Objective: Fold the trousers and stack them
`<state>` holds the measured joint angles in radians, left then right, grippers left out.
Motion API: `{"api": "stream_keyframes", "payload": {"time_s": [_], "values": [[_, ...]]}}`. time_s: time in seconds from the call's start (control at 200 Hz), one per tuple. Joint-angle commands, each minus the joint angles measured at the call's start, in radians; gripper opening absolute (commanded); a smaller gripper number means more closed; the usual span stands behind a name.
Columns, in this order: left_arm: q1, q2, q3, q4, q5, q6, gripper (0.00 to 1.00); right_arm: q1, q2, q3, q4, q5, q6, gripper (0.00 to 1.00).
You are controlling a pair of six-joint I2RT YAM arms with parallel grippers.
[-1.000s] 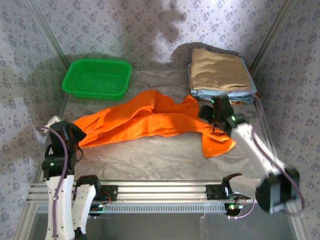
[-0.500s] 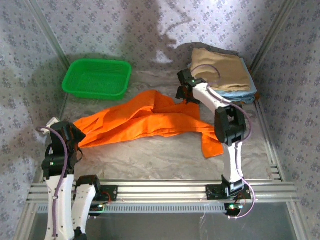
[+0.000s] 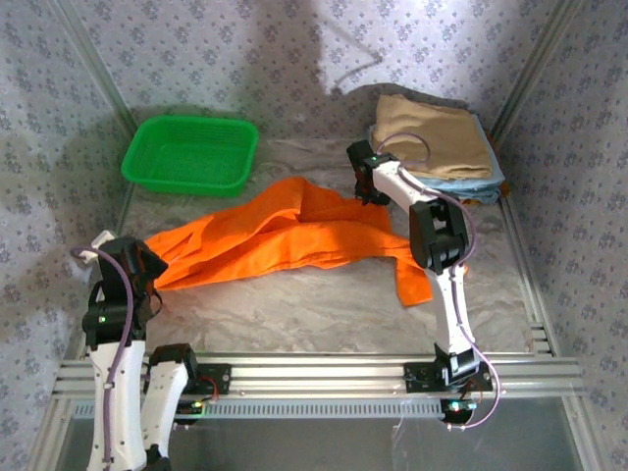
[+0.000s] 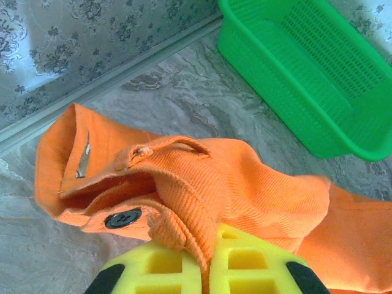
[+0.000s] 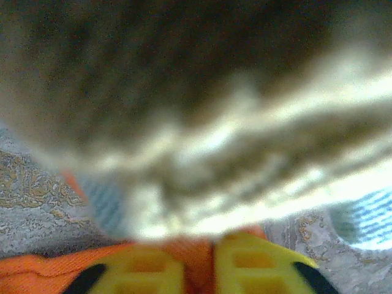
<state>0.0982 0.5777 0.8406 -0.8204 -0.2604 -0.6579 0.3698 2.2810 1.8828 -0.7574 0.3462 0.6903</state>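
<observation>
My left gripper lifts the trousers' ribbed waistband (image 4: pixel 184 184) next and releases it above the left side of the tabletop (image 4: pixel 136 105), as the trousers lie crumpled in a long piece.
The bright orange trousers (image 3: pixel 285 234) lie crumpled in a long band across the table, one leg end hanging toward the front right. My left gripper (image 3: pixel 147 268) sits at their left end. In the left wrist view it (image 4: pixel 211 239) is shut on the ribbed waistband (image 4: pixel 184 184), beside a dark button (image 4: pixel 122 218). My right gripper (image 3: pixel 365 188) is at the trousers' far edge, close to the folded pile. In the right wrist view its yellow fingers (image 5: pixel 257 263) stand together with orange cloth (image 5: pixel 197 260) pinched between them, under a blurred tan mass.
A green basket (image 3: pixel 191 155) stands at the back left, seen also in the left wrist view (image 4: pixel 306 73). A tan garment on light blue folded ones (image 3: pixel 432 137) lies at the back right. Patterned walls close in on the table; a metal rail (image 3: pixel 314 373) runs along the near edge.
The right arm has swung from the trousers' right end up to their far edge by the folded pile and closed on the cloth. The left arm has not moved.
</observation>
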Motion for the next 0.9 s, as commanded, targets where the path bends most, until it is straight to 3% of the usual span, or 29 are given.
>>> {"api": "stream_keyframes", "payload": {"time_s": [0.0, 0.03, 0.325, 0.52, 0.7, 0.894], "values": [[0.006, -0.001, 0.026, 0.015, -0.038, 0.011, 0.00, 0.007, -0.075, -0.060, 0.016, 0.026, -0.004, 0.04], [0.005, 0.001, 0.032, 0.014, -0.038, 0.013, 0.00, 0.010, -0.101, -0.081, 0.024, 0.028, -0.007, 0.00], [0.005, 0.000, 0.099, -0.014, -0.042, 0.042, 0.00, 0.045, -0.507, -0.456, 0.132, 0.037, -0.002, 0.00], [0.005, 0.000, 0.113, -0.008, -0.022, 0.037, 0.00, 0.025, -0.660, -0.565, 0.132, -0.008, -0.018, 0.00], [0.007, 0.077, 0.126, 0.090, 0.025, 0.050, 0.00, -0.063, -0.711, -0.517, 0.125, -0.044, -0.053, 0.00], [0.007, 0.306, 0.237, 0.338, 0.181, 0.078, 0.00, -0.199, -0.612, -0.235, 0.139, -0.186, -0.130, 0.00]]}}
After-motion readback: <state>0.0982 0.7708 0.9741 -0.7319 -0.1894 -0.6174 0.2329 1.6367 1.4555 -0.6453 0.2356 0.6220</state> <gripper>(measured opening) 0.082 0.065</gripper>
